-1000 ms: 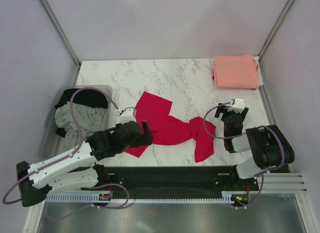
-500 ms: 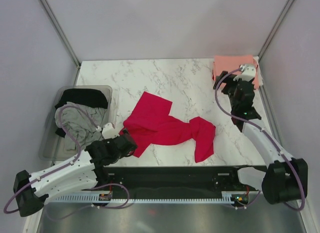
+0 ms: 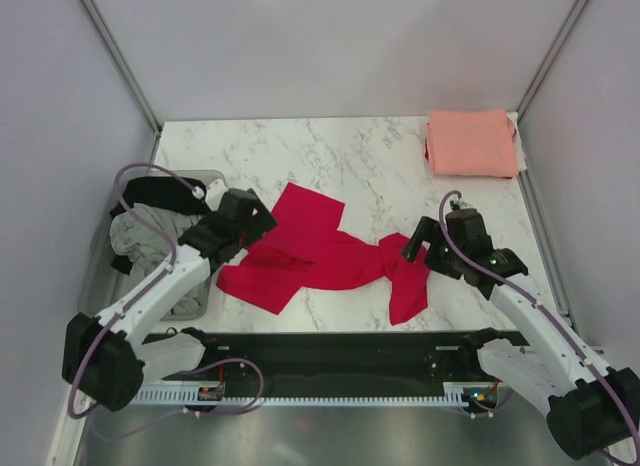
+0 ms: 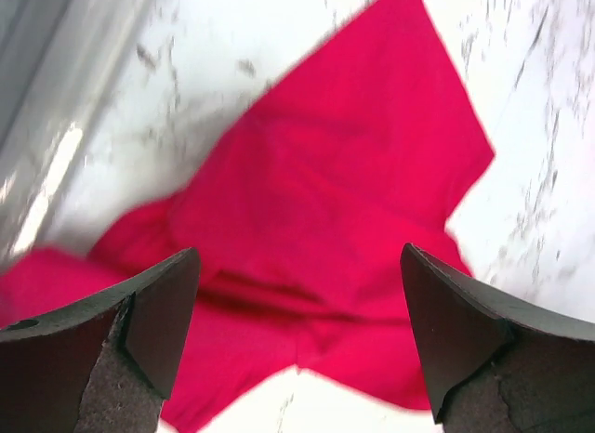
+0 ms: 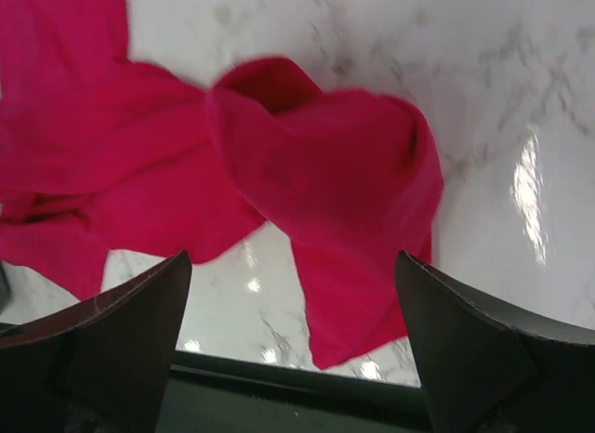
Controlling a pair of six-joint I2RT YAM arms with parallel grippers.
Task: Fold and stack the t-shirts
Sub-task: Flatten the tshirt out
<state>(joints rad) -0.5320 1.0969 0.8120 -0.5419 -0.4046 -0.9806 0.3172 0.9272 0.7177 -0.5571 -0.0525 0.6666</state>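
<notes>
The red t-shirt's near corner (image 3: 394,320) (image 5: 323,361) sticks out onto the marble below my right gripper, toward the black bar. My right gripper should go back down onto that corner next.
The crimson red t-shirt (image 3: 330,254) lies crumpled across the middle of the marble table; it fills the left wrist view (image 4: 344,191) and the right wrist view (image 5: 316,182). The salmon pink t-shirt (image 3: 471,142) lies folded at the far right corner. The grey t-shirt (image 3: 135,236) and the black t-shirt (image 3: 160,191) sit in the clear bin (image 3: 100,286) at the left. My left gripper (image 3: 262,226) is open and empty over the red shirt's left end (image 4: 297,349). My right gripper (image 3: 412,251) is open and empty beside the shirt's right end (image 5: 293,359).
The table's near edge with a black rail (image 3: 340,351) runs along the front. Metal frame posts (image 3: 115,56) stand at the back corners. Purple cables loop off both arms.
The left arm swung away from the near edge over the red shirt's left end. The right arm came back from the pink shirt to the red shirt's right end. The red shirt's left part stayed in place.
</notes>
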